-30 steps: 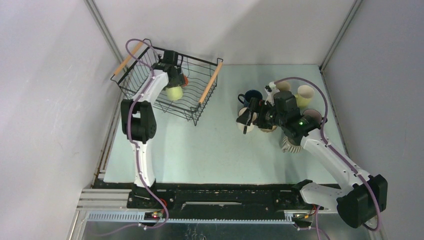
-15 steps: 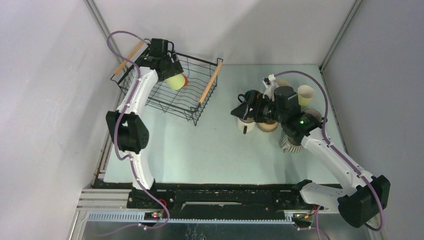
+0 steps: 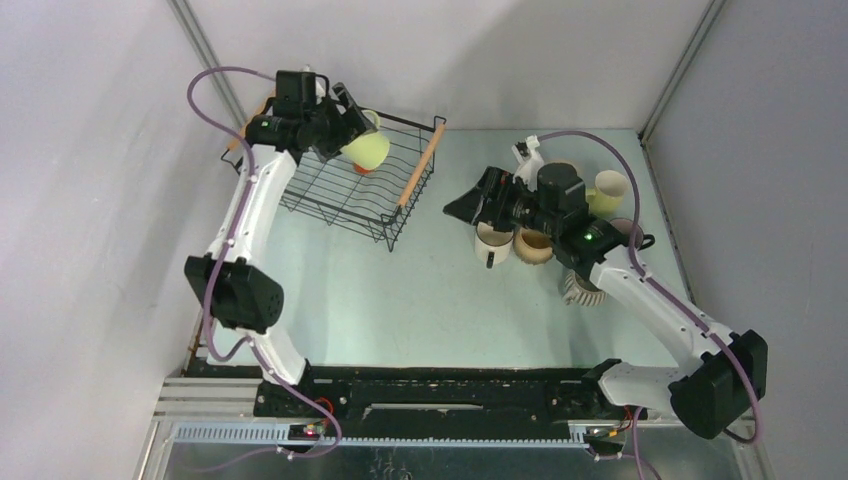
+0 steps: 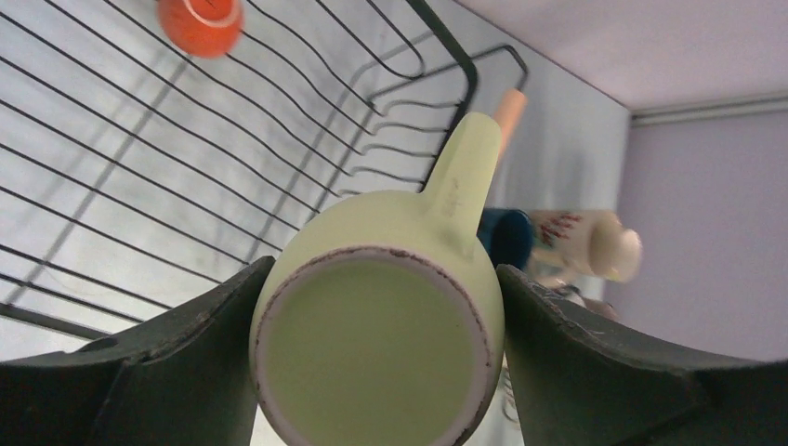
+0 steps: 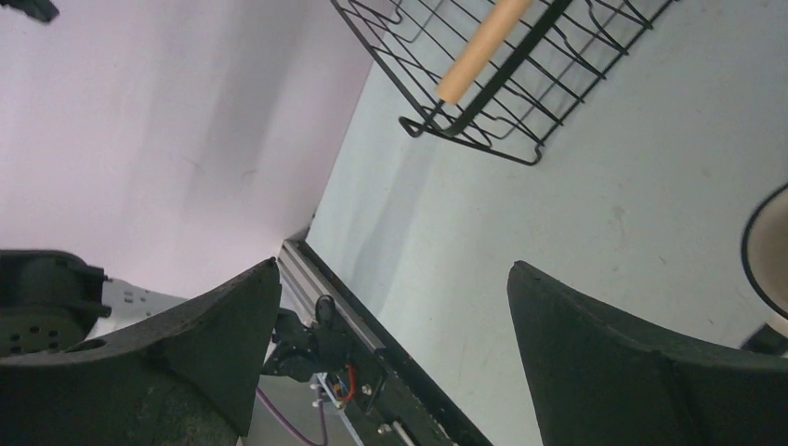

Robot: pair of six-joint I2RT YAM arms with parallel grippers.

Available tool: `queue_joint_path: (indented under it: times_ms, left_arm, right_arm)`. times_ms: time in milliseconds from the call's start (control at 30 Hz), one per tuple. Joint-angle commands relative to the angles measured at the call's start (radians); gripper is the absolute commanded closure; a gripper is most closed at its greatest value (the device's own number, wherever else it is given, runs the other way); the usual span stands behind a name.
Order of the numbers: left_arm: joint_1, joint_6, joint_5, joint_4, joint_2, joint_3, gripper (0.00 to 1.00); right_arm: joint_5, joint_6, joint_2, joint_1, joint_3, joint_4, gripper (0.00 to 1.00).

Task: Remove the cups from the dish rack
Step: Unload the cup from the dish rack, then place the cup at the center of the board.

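Observation:
Next I should shift my right gripper toward the rack's wooden handle, then straddle the pale green cup's rim [image 3: 381, 158], since my left gripper's fingers leave that rim free.
My left gripper [image 3: 350, 130] is shut on a pale green cup [image 3: 367, 150], held in the air over the back of the black wire dish rack [image 3: 330, 190]. In the left wrist view both fingers press the cup's [image 4: 376, 334] sides; its base faces the camera and its handle points away. An orange cup [image 3: 365, 168] [image 4: 200, 20] lies in the rack below. My right gripper [image 3: 465, 208] [image 5: 395, 353] hangs open and empty above the table, just left of a cluster of cups: white [image 3: 490, 245], cream [image 3: 533, 245], yellow [image 3: 608, 190], ribbed [image 3: 582, 290].
The rack's wooden handle [image 3: 420, 165] [image 5: 483, 46] faces the right arm. The left wall stands close behind the rack. A metal rail [image 5: 353, 325] runs along the table's near edge. A navy cup [image 4: 509, 237] and a patterned cream cup [image 4: 595, 246] show past the green one.
The left arm has lifted the green cup up out of the rack and toward the back. The right gripper has swung left and up, away from the cluster of cups.

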Motion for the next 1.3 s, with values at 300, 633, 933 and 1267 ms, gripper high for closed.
queue_joint_path:
  times_ms: [300, 633, 933, 1267]
  left_arm:
    - [-0.028, -0.300, 0.321, 0.327, -0.354, -0.409, 1.00]
    - [-0.088, -0.473, 0.402, 0.552, -0.467, -0.642, 1.00]
    - [-0.155, -0.624, 0.460, 0.736, -0.478, -0.752, 1.00]
    - [-0.174, -0.756, 0.502, 0.916, -0.496, -0.868, 1.00]
  right_arm:
    - [0.008, 0.098, 0.094, 0.068, 0.053, 0.309, 0.04]
    - [-0.004, 0.133, 0.178, 0.110, 0.086, 0.378, 0.07]
    - [-0.037, 0.164, 0.204, 0.111, 0.086, 0.464, 0.19]
    - [-0.036, 0.162, 0.192, 0.116, 0.085, 0.466, 0.53]
